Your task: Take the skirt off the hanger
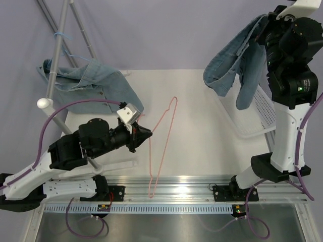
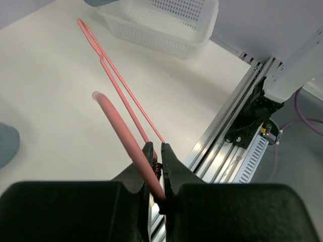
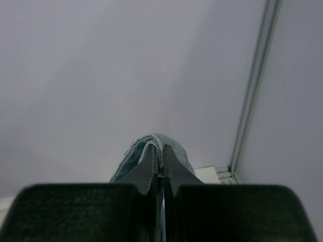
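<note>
My right gripper goes down to the white basket (image 1: 262, 113) below it next and releases the denim skirt (image 1: 237, 63) inside, since the pink hanger already stands bare.
A pale blue denim skirt (image 1: 237, 63) hangs in the air at the upper right, over the white basket (image 1: 262, 113). My right gripper (image 1: 270, 22) is shut on its top edge; in the right wrist view the cloth (image 3: 166, 146) folds over the closed fingertips. A pink wire hanger (image 1: 160, 146) stands bare over the middle of the table. My left gripper (image 1: 145, 135) is shut on it; in the left wrist view its jaws pinch the pink hook (image 2: 126, 138) and the wire (image 2: 116, 83) runs away toward the basket (image 2: 166, 25).
Another denim garment (image 1: 93, 83) hangs on the grey rack (image 1: 55, 55) at the back left. An aluminium rail (image 1: 192, 189) runs along the table's near edge.
</note>
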